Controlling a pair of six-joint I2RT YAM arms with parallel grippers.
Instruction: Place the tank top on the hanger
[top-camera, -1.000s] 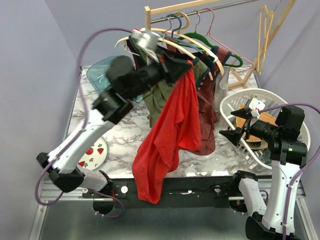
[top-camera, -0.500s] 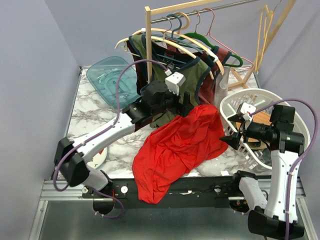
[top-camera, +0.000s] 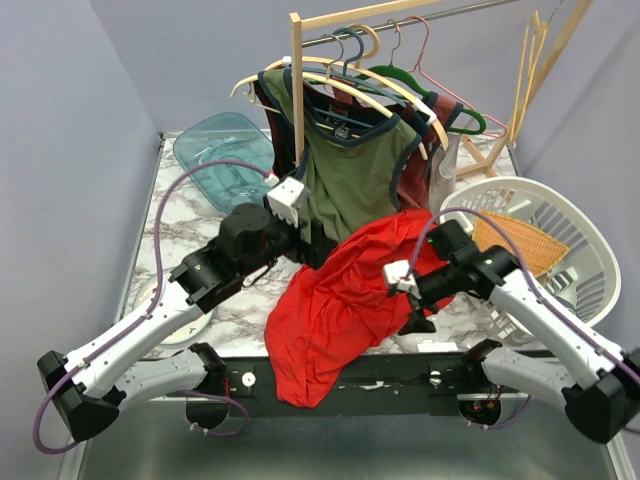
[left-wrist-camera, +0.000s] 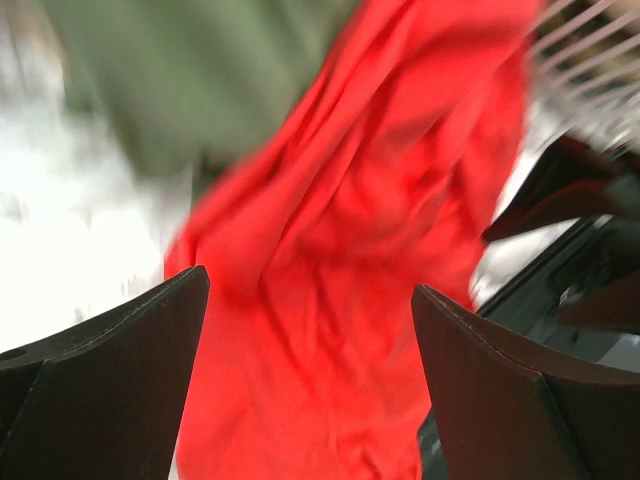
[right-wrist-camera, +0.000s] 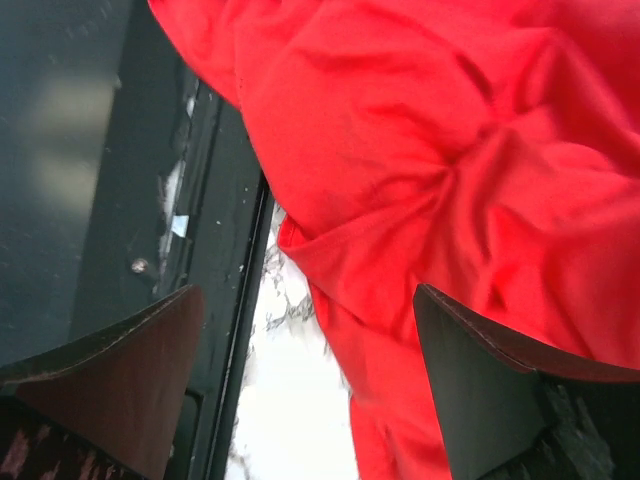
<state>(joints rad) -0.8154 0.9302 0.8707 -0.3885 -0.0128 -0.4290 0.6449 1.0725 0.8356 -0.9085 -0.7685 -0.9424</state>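
Observation:
My right gripper needs to lower toward the left in the top view, onto the tank top's raised fold near the table rim, since the fold's top stands before my open fingers.
The red tank top (top-camera: 345, 300) lies crumpled on the marble table (top-camera: 190, 225), with its lower part hanging over the front edge. My left gripper (top-camera: 316, 247) hovers open at the top's left side. In the left wrist view, blurred red cloth (left-wrist-camera: 340, 250) fills the gap between the spread fingers (left-wrist-camera: 308, 282). My right gripper (top-camera: 415, 312) is open above the top's near right edge by the table rim. The right wrist view shows the tank top (right-wrist-camera: 450, 160) ahead and nothing between the fingers (right-wrist-camera: 306, 292). A thin yellow hanger (top-camera: 527, 70) hangs at the rack's far right.
A wooden rack (top-camera: 296, 90) holds an olive-green top (top-camera: 355, 170), a maroon garment (top-camera: 415, 175) and several hangers. A white laundry basket (top-camera: 560, 200) stands at the right, a blue tub (top-camera: 220, 155) at the back left. A plate (top-camera: 150, 300) lies under the left arm.
My left gripper opened and let the tank top drop from up at the rack onto the table, then pulled back left. My right arm swung from the basket to the top's near edge.

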